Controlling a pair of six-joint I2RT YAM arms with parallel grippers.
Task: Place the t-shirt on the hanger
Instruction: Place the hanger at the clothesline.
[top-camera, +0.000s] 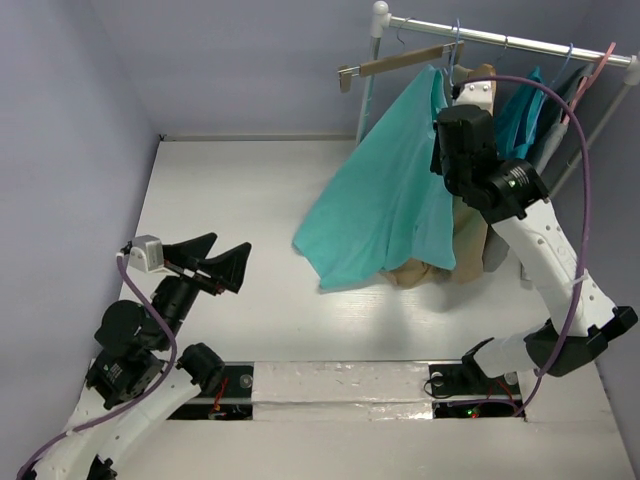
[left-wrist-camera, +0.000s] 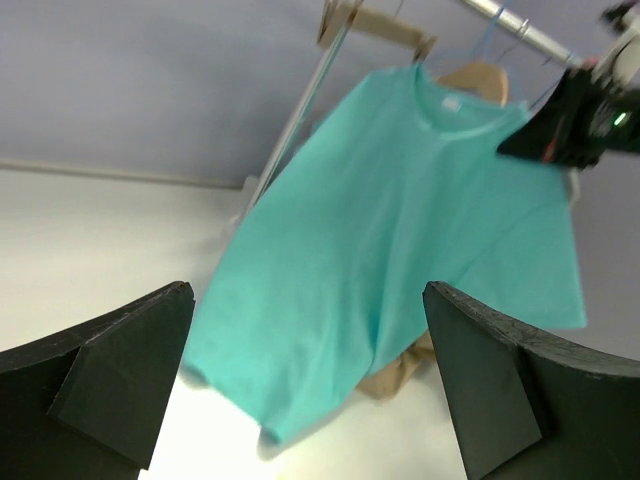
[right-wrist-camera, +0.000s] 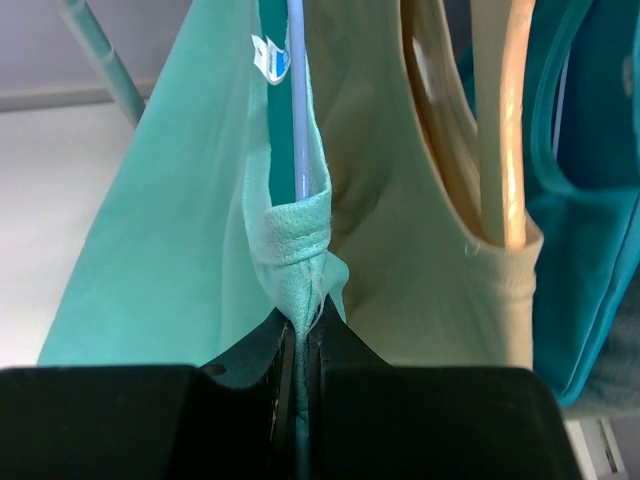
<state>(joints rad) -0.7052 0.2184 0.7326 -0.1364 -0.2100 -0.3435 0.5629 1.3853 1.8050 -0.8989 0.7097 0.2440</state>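
Note:
The fold will next go outward in my right gripper, beside the tan sleeveless top, and then my right gripper will open.
The light turquoise t-shirt (top-camera: 385, 200) hangs from the rack at the back right, its lower hem spread out to the left just above the table. The shirt (left-wrist-camera: 400, 240) fills the left wrist view. A thin light-blue hanger (right-wrist-camera: 298, 120) runs inside the shirt's shoulder, and its hook (top-camera: 455, 45) is up at the rail. My right gripper (right-wrist-camera: 305, 335) is shut on a bunched fold of the t-shirt (right-wrist-camera: 295, 240) right below the hanger's arm; from above it (top-camera: 449, 100) sits at the shoulder. My left gripper (top-camera: 215, 257) stands wide open and empty at the near left, facing the shirt (left-wrist-camera: 310, 380).
A white rack rail (top-camera: 500, 40) crosses the back right, with its upright pole (top-camera: 372, 80). On it hang a bare wooden hanger (top-camera: 400, 62), a tan sleeveless top (right-wrist-camera: 440, 230) on a wooden hanger and a darker teal garment (right-wrist-camera: 590, 200). Grey walls close the left and back.

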